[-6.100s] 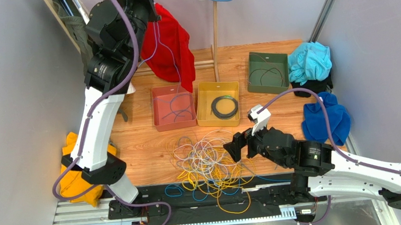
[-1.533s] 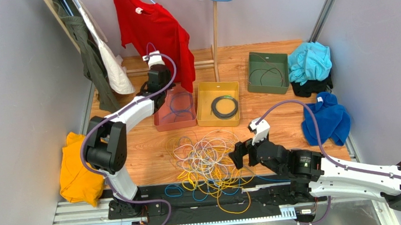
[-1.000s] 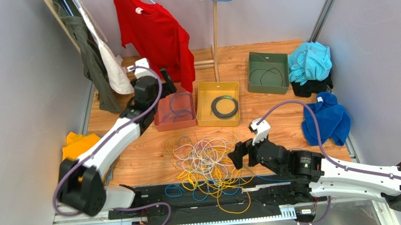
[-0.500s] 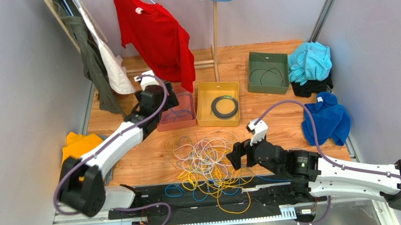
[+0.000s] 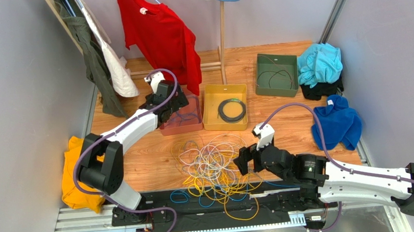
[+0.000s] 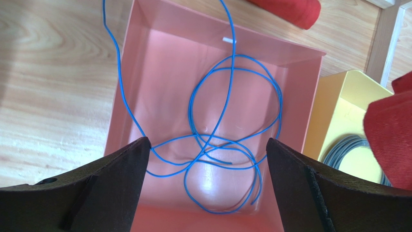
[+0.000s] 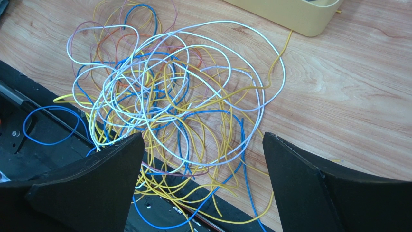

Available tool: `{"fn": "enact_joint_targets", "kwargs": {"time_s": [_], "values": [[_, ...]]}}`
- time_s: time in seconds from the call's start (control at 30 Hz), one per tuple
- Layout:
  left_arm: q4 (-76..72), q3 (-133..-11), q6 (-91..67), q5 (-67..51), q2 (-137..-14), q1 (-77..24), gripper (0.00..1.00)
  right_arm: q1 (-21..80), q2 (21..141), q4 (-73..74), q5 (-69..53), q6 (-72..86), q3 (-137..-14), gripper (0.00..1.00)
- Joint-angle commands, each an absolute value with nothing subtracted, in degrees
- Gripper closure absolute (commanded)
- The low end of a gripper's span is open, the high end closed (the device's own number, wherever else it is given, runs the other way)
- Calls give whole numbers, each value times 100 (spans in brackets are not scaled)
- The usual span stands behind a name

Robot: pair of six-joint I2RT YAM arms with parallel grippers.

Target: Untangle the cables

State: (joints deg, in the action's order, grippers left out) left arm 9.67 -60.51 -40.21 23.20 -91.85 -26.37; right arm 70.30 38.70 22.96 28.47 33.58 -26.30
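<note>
I need to lower my left gripper into the pink tray point(image 5: 165, 129) next and close it on the blue cable's crossing parts, because they lie loose below its open fingers.
The cables point(image 5: 212, 170) lie in a loose tangle of yellow, white, blue and purple loops at the table's near edge, and some spill onto the black rail point(image 5: 160, 200). My right gripper point(image 5: 242, 160) hovers open just right of the pile. In the right wrist view the tangle point(image 7: 174, 106) fills the space ahead of the right gripper point(image 7: 203, 136), with nothing held. My left gripper point(image 5: 177, 109) is open above the pink tray point(image 5: 165, 129). In the left wrist view one blue cable point(image 6: 205, 145) lies loose in the pink tray point(image 6: 300, 96), below the empty left gripper point(image 6: 205, 141).
A yellow tray point(image 5: 211, 121) holding a black coil point(image 5: 231, 110) stands beside the pink one, and a green tray point(image 5: 262, 67) sits further right. A red shirt point(image 5: 163, 34) hangs behind the left arm. Blue point(image 5: 337, 122), teal point(image 5: 318, 64) and orange point(image 5: 77, 176) cloths lie at the sides.
The left arm came down from high up, where a blue cable dangled from it, and now hangs open over the pink tray. The right gripper crept slightly left.
</note>
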Motion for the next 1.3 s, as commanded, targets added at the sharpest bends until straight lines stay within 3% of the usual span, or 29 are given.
{"fn": "enact_joint_targets", "kwargs": {"time_s": [0.0,0.5,0.53,0.73,0.87,1.27], "values": [[1212,-6090,-4561,2303,-9289,-2619,1,7031,3955,2030,2953,3261,-2821,1],[1213,-6169,-4747,2277,-10098,-2382,4,7031,3911,2083,2988,3313,-2751,1],[1169,-6213,-4711,2233,-10203,-2347,7,7031,3902,2092,2988,3322,-2742,1],[747,-6363,-4263,2039,-10231,-2303,52,7031,3876,2127,3041,3322,-2716,1],[616,-6101,-4192,2021,-9871,-2311,97,7031,3955,2074,3032,3313,-2725,1],[501,-5361,-3990,2101,-7639,-2821,100,7031,3938,1978,2918,3428,-2742,1]]}}
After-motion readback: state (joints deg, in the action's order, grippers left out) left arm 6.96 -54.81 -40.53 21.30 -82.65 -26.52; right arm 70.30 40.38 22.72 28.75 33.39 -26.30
